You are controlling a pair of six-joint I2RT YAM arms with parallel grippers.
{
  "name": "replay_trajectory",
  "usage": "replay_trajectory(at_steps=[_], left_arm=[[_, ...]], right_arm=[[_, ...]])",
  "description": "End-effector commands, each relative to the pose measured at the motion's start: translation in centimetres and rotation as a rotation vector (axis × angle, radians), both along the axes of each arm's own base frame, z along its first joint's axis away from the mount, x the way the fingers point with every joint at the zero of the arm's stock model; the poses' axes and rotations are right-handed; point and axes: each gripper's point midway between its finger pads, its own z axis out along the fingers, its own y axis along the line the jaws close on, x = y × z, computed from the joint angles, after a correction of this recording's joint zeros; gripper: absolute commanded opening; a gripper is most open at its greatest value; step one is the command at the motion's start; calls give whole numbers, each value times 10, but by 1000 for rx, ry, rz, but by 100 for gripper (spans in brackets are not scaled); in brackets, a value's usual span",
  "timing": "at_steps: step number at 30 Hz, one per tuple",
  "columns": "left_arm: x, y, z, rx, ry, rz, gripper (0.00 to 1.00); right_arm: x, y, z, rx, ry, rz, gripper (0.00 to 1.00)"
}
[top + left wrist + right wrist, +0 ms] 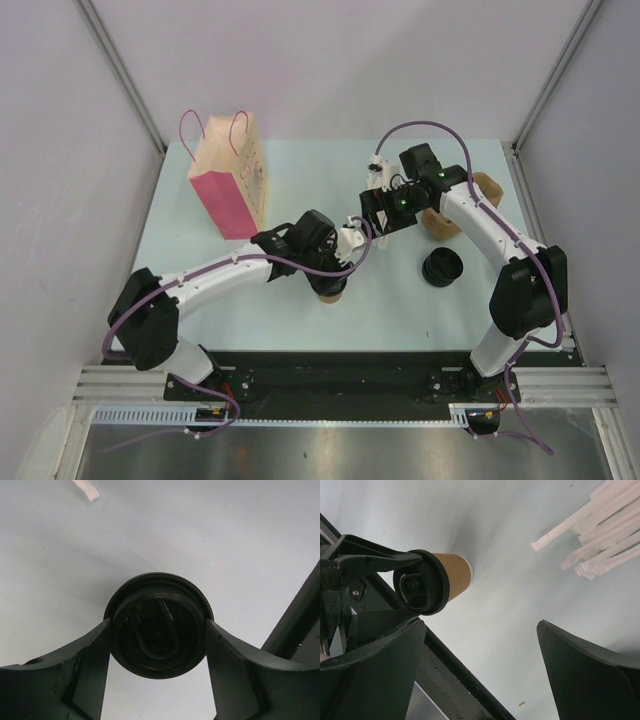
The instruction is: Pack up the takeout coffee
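Observation:
My left gripper should next swing to the left in the top view, past the paper bag, and release the cup there, because that part of the tabletop is clear.
The takeout coffee [159,625] is a brown kraft cup with a black lid; from above I see mostly the lid. My left gripper [157,624] is shut on it, one finger pressing each side of the lid. In the top view the cup [332,292] stands on the table under my left gripper [335,268]. The right wrist view shows the cup [454,575] upright on the table, gripped at the lid. My right gripper [480,625] is open and empty, hovering just right of the cup; in the top view it [380,215] is behind the cup.
A pink and beige paper bag [230,178] with pink handles stands at the back left. A pile of black lids [441,267] lies right of centre. Lidless brown cups [487,186] lie at the back right. Wrapped straws [600,535] lie near the right gripper.

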Motion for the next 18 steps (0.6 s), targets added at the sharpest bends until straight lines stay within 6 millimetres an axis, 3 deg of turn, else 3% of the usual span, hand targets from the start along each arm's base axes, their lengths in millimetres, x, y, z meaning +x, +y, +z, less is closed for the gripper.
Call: replay_trajectory(at_steps=[1,9,12,17,18], left_arm=[[-4,2,19,-24,-29,-23,65],[-20,28,42,-41,-37,-17,59],[-33,51,41,-12,-15,-26,59],[-51,107,44,46,-18,17,58],[-39,121,51,36,-40,77,56]], right_arm=[[0,0,22,35,-42,-2,100],[1,-1,23,37,-44,-6,100],[1,-2,23,37,-44,-7,100],[1,-3,22,33,-40,-6,100],[0,-2,21,32,-39,-4,100]])
